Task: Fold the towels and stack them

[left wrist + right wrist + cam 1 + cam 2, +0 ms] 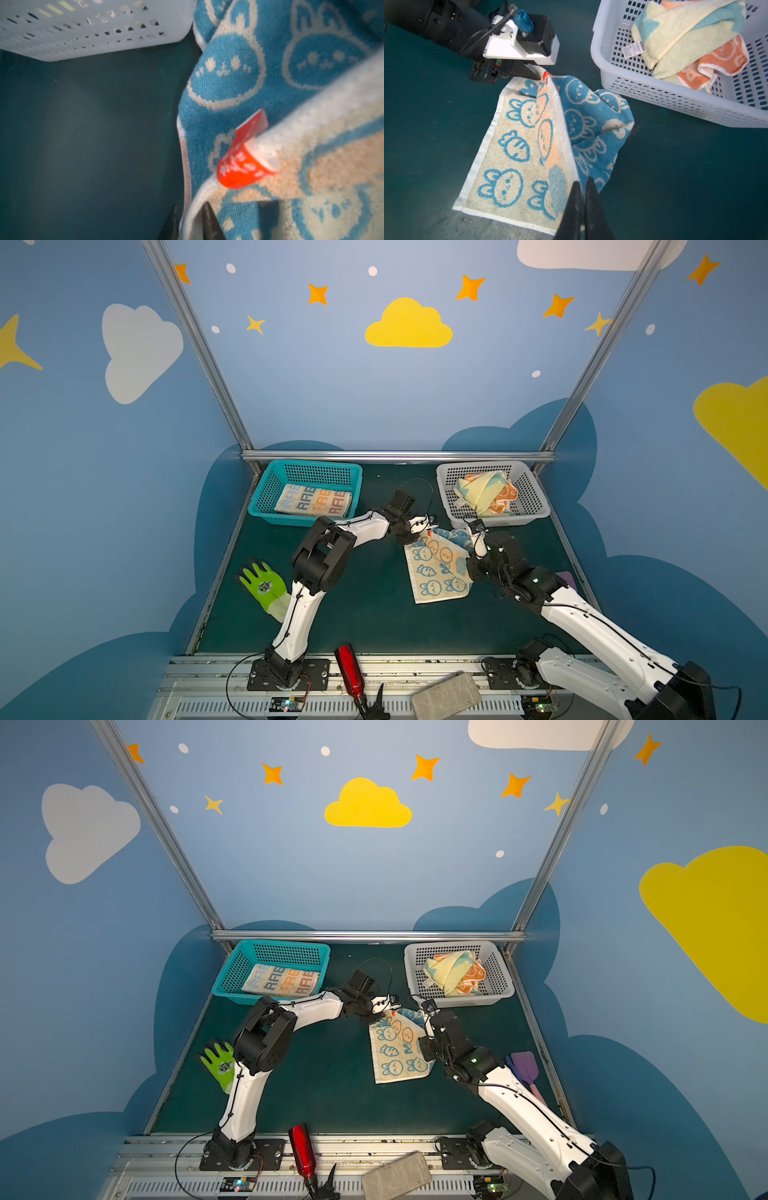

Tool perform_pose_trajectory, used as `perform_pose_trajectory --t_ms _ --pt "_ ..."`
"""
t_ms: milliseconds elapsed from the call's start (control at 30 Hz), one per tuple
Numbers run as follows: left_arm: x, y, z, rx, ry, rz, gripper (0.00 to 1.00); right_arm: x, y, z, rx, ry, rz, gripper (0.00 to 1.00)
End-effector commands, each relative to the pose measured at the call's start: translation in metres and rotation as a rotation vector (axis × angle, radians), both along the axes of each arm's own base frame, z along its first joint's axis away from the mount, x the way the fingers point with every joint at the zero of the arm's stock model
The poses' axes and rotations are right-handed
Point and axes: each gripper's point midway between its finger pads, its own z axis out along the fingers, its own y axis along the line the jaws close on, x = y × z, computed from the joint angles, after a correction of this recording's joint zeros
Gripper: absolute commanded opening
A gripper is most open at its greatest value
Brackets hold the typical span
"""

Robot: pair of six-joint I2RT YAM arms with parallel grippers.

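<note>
The folded edge goes down and across with my right gripper next, for release on the cream side's near part, since the hem still hangs raised between both grippers.
The blue towel with rabbits [436, 568] [512, 145] lies partly folded on the dark green table, its cream underside turned up over the blue side. My left gripper [191, 207] [432, 526] is shut on its white hem at the far corner, beside the red tag [241, 166]. My right gripper [582, 180] [470, 544] is shut on the folded edge at the towel's right side. The cream "RABBIT" towel [313, 501] lies folded in the teal basket [307, 466]. The pale yellow towel [482, 489] and the orange towel [505, 497] lie crumpled in the white basket [536, 506].
A green glove [264, 587] lies left of the left arm. A purple spatula [525, 1065] rests by the right edge. A red bottle [349, 668] and a grey block [446, 695] sit on the front rail. The white basket's wall [93, 31] is close to the left gripper.
</note>
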Motion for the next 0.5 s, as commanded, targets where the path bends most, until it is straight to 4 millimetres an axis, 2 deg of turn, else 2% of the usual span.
perform_pose_trajectory --t_ms 0,67,300,467 --pt "0.002 -0.002 0.002 0.002 -0.001 0.009 0.10 -0.001 0.007 -0.003 0.058 -0.014 0.021 0.00" --pt "0.005 -0.001 0.005 0.002 -0.015 0.023 0.04 -0.003 0.010 -0.006 0.092 0.006 0.014 0.00" --pt "0.005 0.006 0.021 0.005 -0.072 0.031 0.04 -0.009 0.030 -0.022 0.191 0.108 0.041 0.00" --pt "0.007 0.010 0.032 0.000 -0.107 0.065 0.04 -0.010 0.041 -0.042 0.235 0.232 0.010 0.00"
